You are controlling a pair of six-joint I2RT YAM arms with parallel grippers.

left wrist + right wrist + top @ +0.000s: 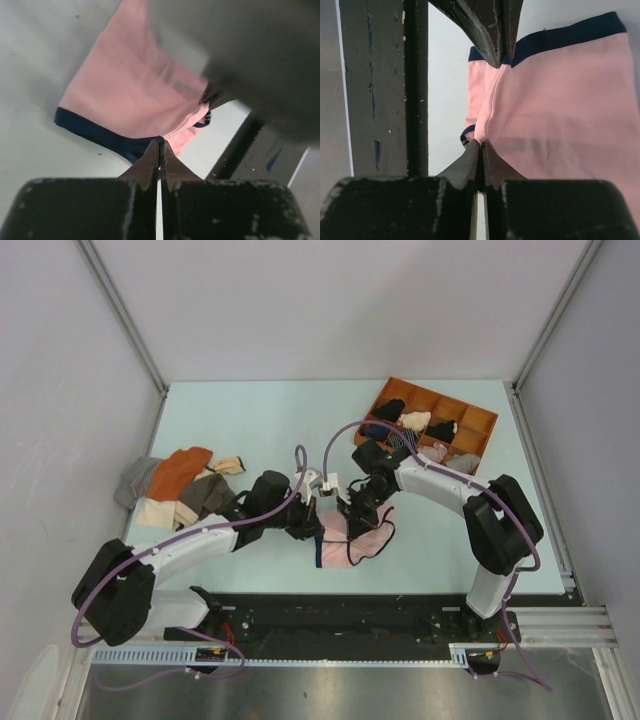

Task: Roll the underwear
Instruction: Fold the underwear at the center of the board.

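The right gripper brings the underwear's pink edge back down toward the black bar next, over the underwear's near strip (336, 556) (475, 95). It then releases the edge, as that strip still sticks out uncovered.
The underwear (355, 537) is light pink with dark navy edging and lies near the middle front of the table, partly lifted between the two grippers. My left gripper (318, 525) is shut on its navy-edged left side; in the left wrist view the tips (160, 143) pinch the navy band of the underwear (135, 90). My right gripper (352, 512) is shut on a pink fold at the top; in the right wrist view the tips (481, 145) pinch the fabric (560, 105). The left gripper's fingers (492, 30) show opposite.
A pile of clothes, with an orange cloth (178, 470) and a beige-cream cloth (155, 512), lies at the left. An orange divided tray (478, 420) holding rolled garments stands at the back right. The black rail (330, 615) runs along the near edge.
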